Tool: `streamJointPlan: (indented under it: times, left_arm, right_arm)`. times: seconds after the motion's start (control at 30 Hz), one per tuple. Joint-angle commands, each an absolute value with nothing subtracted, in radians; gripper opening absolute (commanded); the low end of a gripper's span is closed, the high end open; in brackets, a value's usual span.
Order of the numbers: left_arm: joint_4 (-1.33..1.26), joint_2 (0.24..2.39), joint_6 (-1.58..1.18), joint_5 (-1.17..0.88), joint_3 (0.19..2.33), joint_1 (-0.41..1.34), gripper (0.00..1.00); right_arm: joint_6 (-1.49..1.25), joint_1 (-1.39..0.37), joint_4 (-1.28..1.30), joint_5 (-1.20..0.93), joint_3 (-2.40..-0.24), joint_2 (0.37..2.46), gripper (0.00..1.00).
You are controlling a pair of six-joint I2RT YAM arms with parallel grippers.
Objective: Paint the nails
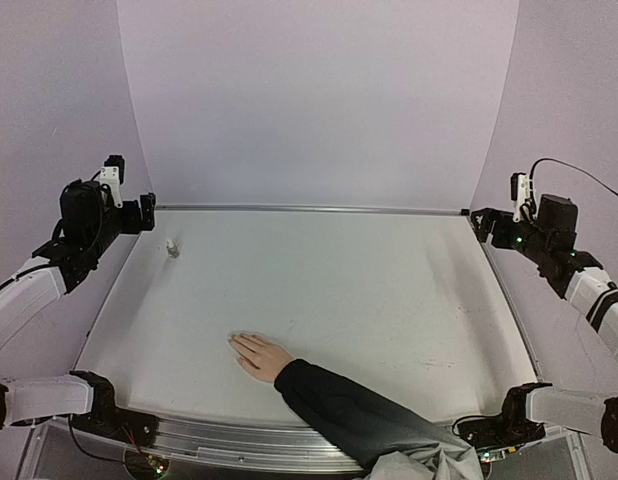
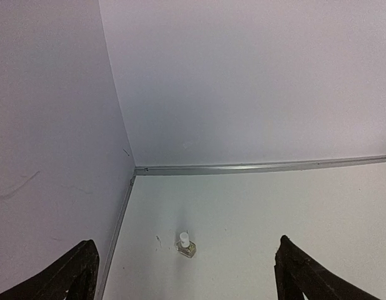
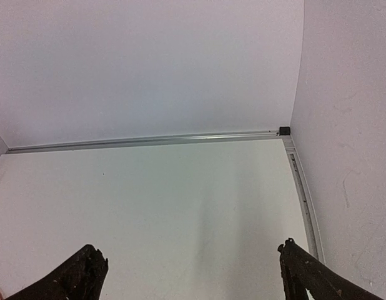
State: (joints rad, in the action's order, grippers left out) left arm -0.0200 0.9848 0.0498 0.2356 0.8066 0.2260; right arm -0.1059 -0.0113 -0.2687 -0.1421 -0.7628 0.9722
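Observation:
The cap stands upright above the small glass body. So my left gripper next lowers outward and tilts its open fingers down around the bottle's white cap (image 1: 170,242) (image 2: 184,238).
A light-skinned hand (image 1: 257,355) with a dark grey-black sleeve (image 1: 349,400) lies flat on the white table, fingers pointing to the far left. Its nails (image 1: 236,342) are too small to make out. A small clear glass bottle (image 1: 172,247) with a white cap stands at the far left; it also shows in the left wrist view (image 2: 185,245). My left gripper (image 1: 141,213) (image 2: 183,281) is open and empty, raised above the far left edge, short of the bottle. My right gripper (image 1: 481,222) (image 3: 190,278) is open and empty above the far right corner.
A metal rail (image 1: 309,209) runs along the table's far edge, with side rails (image 3: 302,187) left and right. Pale walls (image 1: 319,90) enclose the table at the back and sides. The person's arm crosses the near edge right of centre.

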Motion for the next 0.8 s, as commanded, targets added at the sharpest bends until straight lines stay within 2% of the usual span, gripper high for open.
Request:
streamJointPlan:
  times: [0.0, 0.2, 0.4, 0.6, 0.63, 0.77]
  left_arm:
    - [0.000, 0.989, -0.059, 0.263, 0.797, 0.215, 0.99]
    - [0.092, 1.065, -0.189, 0.277, 0.831, 0.202, 0.99]
    - [0.249, 1.258, -0.297, 0.277, 0.951, 0.187, 0.99]
    - [0.407, 1.551, -0.329, 0.266, 1.178, 0.165, 0.98]
    - [0.451, 1.671, -0.330, 0.252, 1.281, 0.151, 0.96]
    - [0.553, 1.869, -0.308, 0.238, 1.483, 0.125, 0.90]
  right_arm:
    - [-0.153, 0.002, -0.296, -0.090, -0.745, 0.952, 0.98]
    - [-0.205, 0.018, -0.296, -0.036, -0.725, 0.946, 0.98]
    - [-0.234, 0.033, -0.304, -0.070, -0.712, 0.945, 0.98]
    - [-0.244, 0.042, -0.310, -0.158, -0.704, 0.955, 0.98]
    - [-0.247, 0.043, -0.311, -0.183, -0.703, 0.954, 0.98]
    - [-0.256, 0.046, -0.313, -0.248, -0.701, 0.947, 0.98]
